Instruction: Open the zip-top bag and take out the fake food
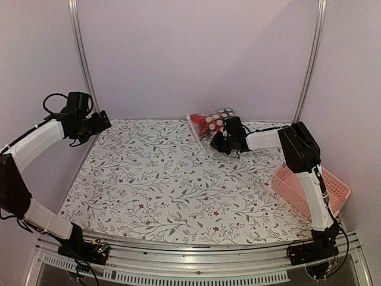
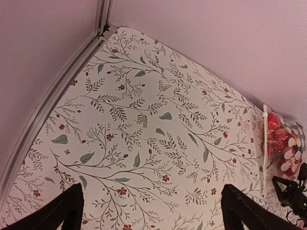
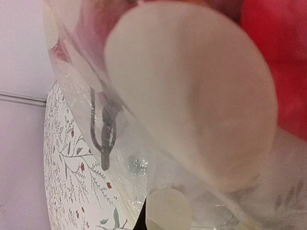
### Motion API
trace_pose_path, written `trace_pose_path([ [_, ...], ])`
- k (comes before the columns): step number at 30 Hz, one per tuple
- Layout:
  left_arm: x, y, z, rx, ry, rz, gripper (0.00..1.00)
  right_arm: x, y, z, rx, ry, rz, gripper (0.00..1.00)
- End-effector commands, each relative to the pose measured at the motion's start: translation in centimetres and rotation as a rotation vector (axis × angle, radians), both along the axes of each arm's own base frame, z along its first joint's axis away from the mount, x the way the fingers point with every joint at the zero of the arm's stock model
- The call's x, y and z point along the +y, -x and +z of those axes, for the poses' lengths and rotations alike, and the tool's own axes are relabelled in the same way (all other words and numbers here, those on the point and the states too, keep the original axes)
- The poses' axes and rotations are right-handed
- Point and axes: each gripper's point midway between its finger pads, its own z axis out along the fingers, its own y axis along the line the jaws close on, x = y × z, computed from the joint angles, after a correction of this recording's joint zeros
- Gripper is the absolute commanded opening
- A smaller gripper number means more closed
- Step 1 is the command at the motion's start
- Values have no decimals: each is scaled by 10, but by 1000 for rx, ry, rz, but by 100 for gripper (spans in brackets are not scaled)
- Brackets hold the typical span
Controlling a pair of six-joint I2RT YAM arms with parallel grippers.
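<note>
My right gripper leaves the far end of the bag's strip free. My left gripper should next swing down toward the bag, to the right in the top view, onto its white strip's far end [image 1: 189,117] [image 2: 265,109].
The zip-top bag [image 1: 212,126], clear with white dots, lies tilted at the far edge of the table, with red fake food [image 1: 206,121] showing inside. My right gripper [image 1: 219,142] sits at the bag's near right corner, shut on the plastic. In the right wrist view the bag [image 3: 192,105] fills the frame and red fake food [image 3: 276,57] shows through it; only a dark sliver of one finger [image 3: 140,223] shows. My left gripper [image 1: 106,121] hangs open above the table's far left, its fingers [image 2: 72,203] wide apart over bare cloth. The left wrist view catches the bag [image 2: 283,143] at the right edge.
A pink lattice basket [image 1: 312,189] stands at the table's right edge, beside the right arm. The floral tablecloth [image 1: 166,185] covers the table. Metal frame posts [image 1: 80,53] and pale walls close in the back and sides.
</note>
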Motion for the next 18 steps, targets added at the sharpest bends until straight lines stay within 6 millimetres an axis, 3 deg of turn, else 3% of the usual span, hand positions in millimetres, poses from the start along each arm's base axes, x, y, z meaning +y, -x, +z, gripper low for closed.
trace_pose_path([
  [1, -33, -6, -16, -9, 46, -176, 100, 12, 40, 44, -25, -31, 204, 0],
  [5, -67, -8, -24, -32, 124, -344, 100, 7, 87, 38, 20, -22, 350, 0],
  [7, -83, -8, -32, -34, 158, -417, 100, -2, 115, 28, 47, -3, 408, 0],
  [11, -114, -9, -48, -15, 220, -531, 100, -20, 158, 34, 39, 30, 490, 0],
  [13, -132, -9, -56, -3, 239, -595, 100, -31, 182, 26, 80, 51, 524, 0],
  [16, -164, -10, -70, 20, 289, -699, 100, -45, 210, 15, 119, 74, 556, 0],
  [18, -188, -9, -79, 47, 335, -781, 95, -53, 222, 10, 138, 92, 561, 0],
])
